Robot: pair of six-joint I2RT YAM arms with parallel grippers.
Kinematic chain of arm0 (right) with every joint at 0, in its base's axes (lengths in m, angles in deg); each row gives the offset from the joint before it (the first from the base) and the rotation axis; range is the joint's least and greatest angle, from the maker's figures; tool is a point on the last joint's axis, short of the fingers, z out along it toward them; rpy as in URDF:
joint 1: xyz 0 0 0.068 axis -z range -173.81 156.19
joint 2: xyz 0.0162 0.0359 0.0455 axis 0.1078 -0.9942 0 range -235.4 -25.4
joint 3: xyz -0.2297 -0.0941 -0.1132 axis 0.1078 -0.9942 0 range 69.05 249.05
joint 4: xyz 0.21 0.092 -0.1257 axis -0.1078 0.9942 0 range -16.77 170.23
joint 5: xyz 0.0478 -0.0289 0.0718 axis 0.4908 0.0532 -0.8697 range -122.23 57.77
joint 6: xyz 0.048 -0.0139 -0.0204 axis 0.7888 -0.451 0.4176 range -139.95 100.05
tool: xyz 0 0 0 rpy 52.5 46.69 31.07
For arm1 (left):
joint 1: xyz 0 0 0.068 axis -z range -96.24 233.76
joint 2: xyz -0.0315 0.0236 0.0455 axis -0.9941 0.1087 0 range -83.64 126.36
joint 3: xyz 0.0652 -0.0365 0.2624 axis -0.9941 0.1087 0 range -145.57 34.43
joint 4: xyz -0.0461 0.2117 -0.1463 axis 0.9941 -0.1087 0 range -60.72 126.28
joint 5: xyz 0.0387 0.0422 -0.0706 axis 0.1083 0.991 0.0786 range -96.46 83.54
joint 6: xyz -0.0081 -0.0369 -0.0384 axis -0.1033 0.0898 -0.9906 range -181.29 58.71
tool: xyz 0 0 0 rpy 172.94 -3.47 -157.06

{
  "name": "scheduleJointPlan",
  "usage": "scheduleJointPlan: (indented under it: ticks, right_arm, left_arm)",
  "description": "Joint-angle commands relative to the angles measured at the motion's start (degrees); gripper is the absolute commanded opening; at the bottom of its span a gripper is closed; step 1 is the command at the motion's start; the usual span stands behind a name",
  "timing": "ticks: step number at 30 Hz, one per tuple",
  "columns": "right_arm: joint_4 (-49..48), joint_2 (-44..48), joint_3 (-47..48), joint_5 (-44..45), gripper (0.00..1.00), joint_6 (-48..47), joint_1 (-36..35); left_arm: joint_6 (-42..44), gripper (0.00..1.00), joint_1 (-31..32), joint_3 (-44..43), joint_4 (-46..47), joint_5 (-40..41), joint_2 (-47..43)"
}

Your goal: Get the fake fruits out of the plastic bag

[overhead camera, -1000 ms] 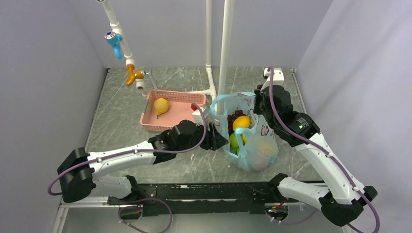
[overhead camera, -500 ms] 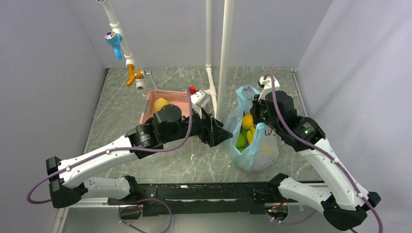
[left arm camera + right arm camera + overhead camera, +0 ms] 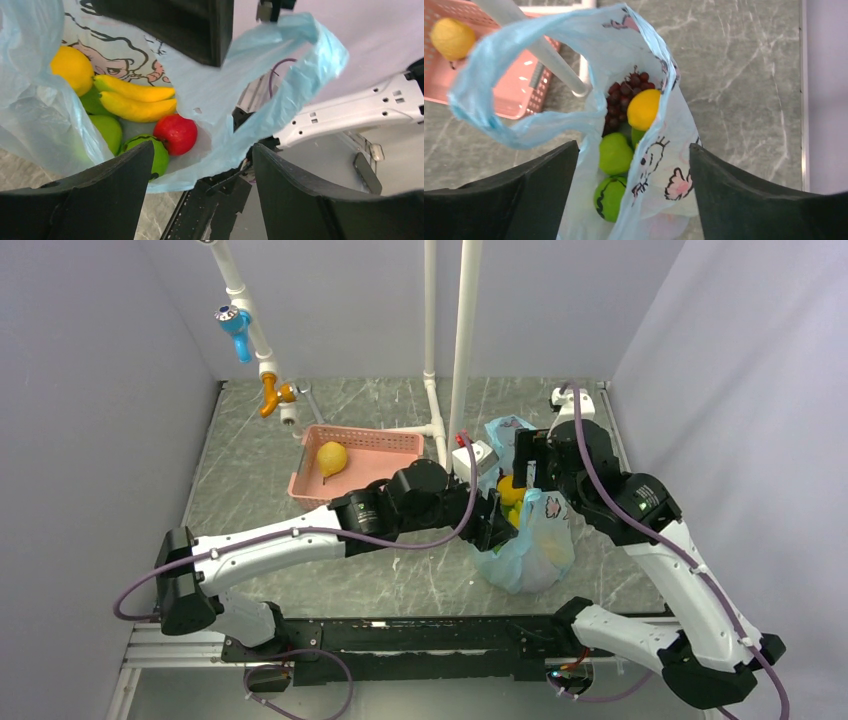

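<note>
My right gripper should move down and back next, onto the bag's printed-side rim [image 3: 530,502] [image 3: 635,182], because that rim leans over the fruit below and back from my right gripper.
The light-blue plastic bag [image 3: 530,550] stands at centre right with its mouth open. The left wrist view looks in at an orange [image 3: 72,67], yellow bananas [image 3: 135,100], a red apple [image 3: 175,134], a green apple [image 3: 107,131] and the striped watermelon [image 3: 157,152]. Dark grapes [image 3: 624,95] show in the right wrist view. My left gripper [image 3: 202,147] is open at the bag's left rim, holding nothing. My right gripper [image 3: 633,147] hangs open above the bag. The yellow pear [image 3: 332,457] lies in the pink basket [image 3: 400,444].
A white upright pipe [image 3: 462,340] stands just behind the bag, between it and the basket. A pipe with a blue and orange tap [image 3: 237,323] rises at the back left. Grey walls close in both sides.
My right gripper has opened and let go of the bag's top, which has slumped. My left arm has swung right, up to the bag's mouth.
</note>
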Motion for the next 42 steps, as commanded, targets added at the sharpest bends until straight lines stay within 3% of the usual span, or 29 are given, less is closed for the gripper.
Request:
scheduleJointPlan:
  ticks: [1, 2, 9, 18, 24, 28, 37, 42]
  right_arm:
    - [6.3, -0.9, -0.6, 4.1, 0.96, 6.2, 0.1]
    - [7.1, -1.1, -1.4, 5.1, 0.99, 8.3, 0.1]
    - [12.1, -6.8, -5.2, 9.9, 1.0, 17.3, 0.1]
    - [12.2, -3.0, -6.0, -0.5, 0.72, 15.7, 0.0]
    - [18.4, 0.8, -5.7, -9.1, 0.84, 19.5, 0.1]
    - [20.0, 3.0, -6.9, -12.9, 0.82, 20.6, 0.1]
    - [15.9, 9.6, -7.8, -16.9, 0.36, 18.6, 0.0]
    - [11.6, 12.7, -10.8, -20.2, 0.0, 16.1, 0.0]
  left_arm:
    - [1.2, 0.77, 0.0, -5.0, 1.0, 4.4, 0.4]
    - [1.2, 0.76, 0.0, -4.7, 1.3, 4.5, 0.2]
    - [-0.1, 0.76, 0.0, 2.0, 6.0, 5.1, -4.8]
    - [-0.9, 0.77, 0.0, 4.9, 5.1, 5.0, -7.6]
    - [-0.2, 0.78, 0.0, 4.2, 3.8, 5.1, -7.5]
    - [0.2, 0.78, 0.0, 3.4, 3.1, 5.1, -7.0]
    - [2.5, 0.74, 0.0, -0.8, -0.5, 4.0, -3.5]
    - [5.1, 0.57, 0.0, -3.4, -1.6, 3.5, 0.7]
